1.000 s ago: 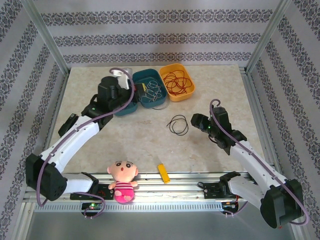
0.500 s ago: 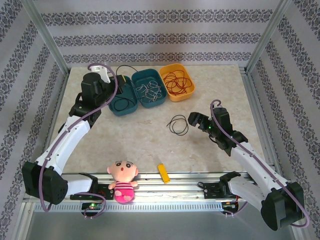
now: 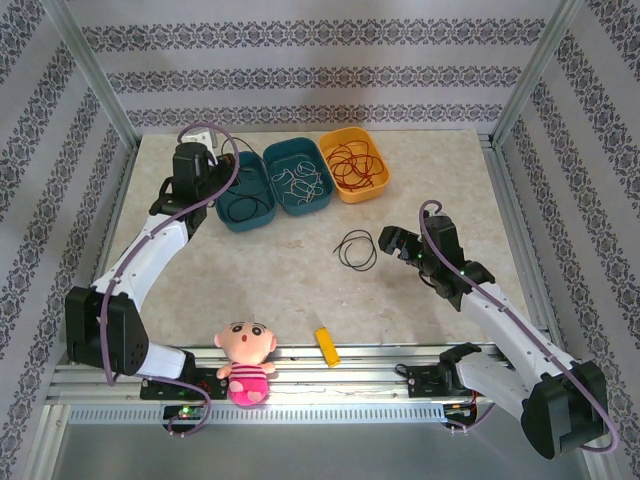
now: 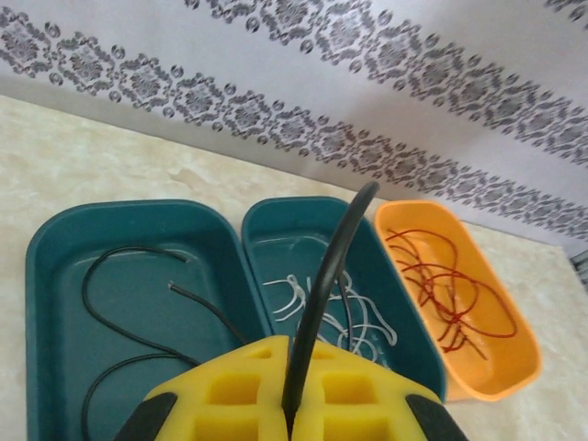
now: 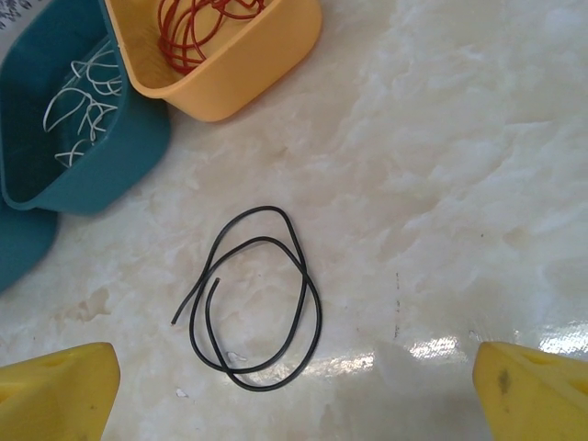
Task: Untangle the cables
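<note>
The teal tray already holds a black cable. My left gripper will move down into it and let go of its own black cable there, because the colors match.
My left gripper is shut on a black cable, which stands up from between the yellow pads. In the top view this gripper hangs at the left end of the left teal tray. Another black cable lies in that tray. White cables fill the middle teal tray, and red cables fill the orange tray. A black cable loop lies loose on the table. My right gripper stands open just right of that loop, and its fingertips are apart from it.
A doll and a small yellow block lie at the near edge by the rail. Metal frame posts stand at the table's back corners. Patterned walls close in the table on three sides.
My left arm swung left and back with the black cable, from over the teal trays to their left end. The right gripper stayed open beside the loop.
</note>
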You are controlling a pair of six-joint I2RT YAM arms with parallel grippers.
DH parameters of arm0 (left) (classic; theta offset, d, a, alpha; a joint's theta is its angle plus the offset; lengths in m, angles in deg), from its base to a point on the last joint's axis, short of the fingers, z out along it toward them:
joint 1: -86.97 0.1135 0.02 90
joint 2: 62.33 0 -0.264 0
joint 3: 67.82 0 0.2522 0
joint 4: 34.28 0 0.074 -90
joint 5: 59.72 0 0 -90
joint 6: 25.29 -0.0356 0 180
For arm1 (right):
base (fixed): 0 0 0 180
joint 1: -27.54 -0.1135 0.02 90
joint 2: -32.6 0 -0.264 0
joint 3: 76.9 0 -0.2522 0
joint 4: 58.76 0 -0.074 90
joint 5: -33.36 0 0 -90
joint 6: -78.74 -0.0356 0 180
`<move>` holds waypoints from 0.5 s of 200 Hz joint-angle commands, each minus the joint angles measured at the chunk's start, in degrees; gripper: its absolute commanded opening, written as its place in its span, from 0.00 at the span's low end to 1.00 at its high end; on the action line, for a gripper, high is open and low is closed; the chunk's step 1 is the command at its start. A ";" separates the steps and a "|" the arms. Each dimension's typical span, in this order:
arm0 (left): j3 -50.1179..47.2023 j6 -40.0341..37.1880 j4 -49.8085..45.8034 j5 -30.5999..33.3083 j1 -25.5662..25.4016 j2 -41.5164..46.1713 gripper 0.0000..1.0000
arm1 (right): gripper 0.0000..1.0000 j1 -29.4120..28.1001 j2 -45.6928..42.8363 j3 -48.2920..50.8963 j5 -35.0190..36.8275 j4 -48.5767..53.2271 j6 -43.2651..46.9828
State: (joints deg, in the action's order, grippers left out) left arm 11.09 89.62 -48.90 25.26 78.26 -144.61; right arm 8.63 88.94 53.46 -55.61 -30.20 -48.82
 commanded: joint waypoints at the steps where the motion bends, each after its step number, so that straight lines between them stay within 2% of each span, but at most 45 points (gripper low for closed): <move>1: -1.13 -2.61 3.04 1.74 1.21 -2.24 0.00 | 0.98 -0.24 0.73 -2.26 1.20 0.58 -0.47; 100: -7.95 1.40 9.48 3.40 4.50 -6.03 0.00 | 0.98 -0.25 0.44 -2.18 1.94 1.64 -0.54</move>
State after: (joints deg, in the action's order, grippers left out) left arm 4.25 89.58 -43.37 27.14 81.52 -150.55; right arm 8.63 89.81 52.58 -55.48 -29.58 -48.84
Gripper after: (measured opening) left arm 0.045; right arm 0.983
